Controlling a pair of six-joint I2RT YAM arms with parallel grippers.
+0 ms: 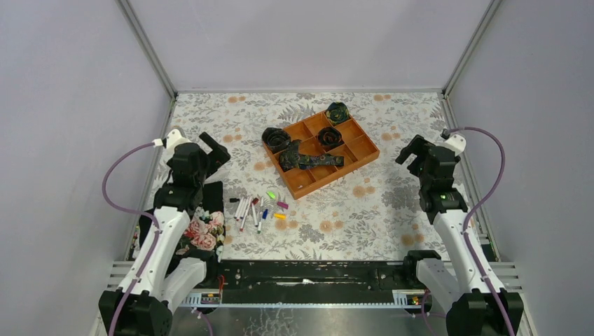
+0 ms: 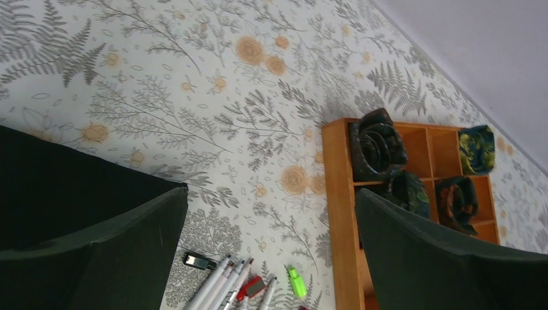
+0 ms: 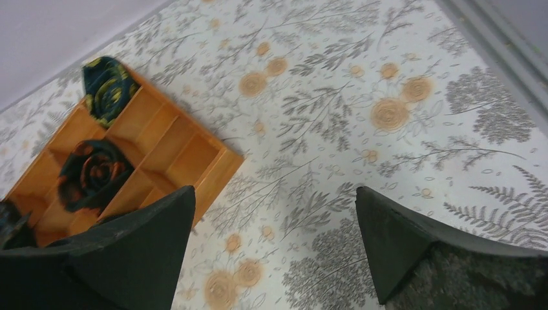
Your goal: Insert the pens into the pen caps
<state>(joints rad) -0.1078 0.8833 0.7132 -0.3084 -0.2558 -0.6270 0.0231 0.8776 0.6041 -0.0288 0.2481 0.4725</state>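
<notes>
My left gripper moves back and down onto that pen's white body [image 1: 254, 214] next, as one uncapped pen lies apart from the heap of pens by the red cap.
Several white-barrelled pens [image 1: 246, 211] lie in a loose bunch on the floral cloth near the front left. They show at the bottom of the left wrist view [image 2: 220, 284]. Loose caps lie beside them: a neon green cap [image 1: 270, 194] [image 2: 296, 282], a magenta cap [image 1: 282, 205], a yellow cap [image 1: 279, 216], a red cap [image 2: 252, 287] and a black cap [image 2: 199, 261]. My left gripper [image 1: 214, 149] [image 2: 271, 200] is open and empty, raised behind the pens. My right gripper [image 1: 412, 150] [image 3: 274, 206] is open and empty over bare cloth at the right.
An orange wooden divided tray [image 1: 362, 150] [image 2: 337, 213] [image 3: 194, 161] sits mid-table, holding dark rolled fabric pieces [image 1: 276, 138]. A flowered black cloth [image 1: 203, 231] lies beside the left arm. Grey walls enclose the table.
</notes>
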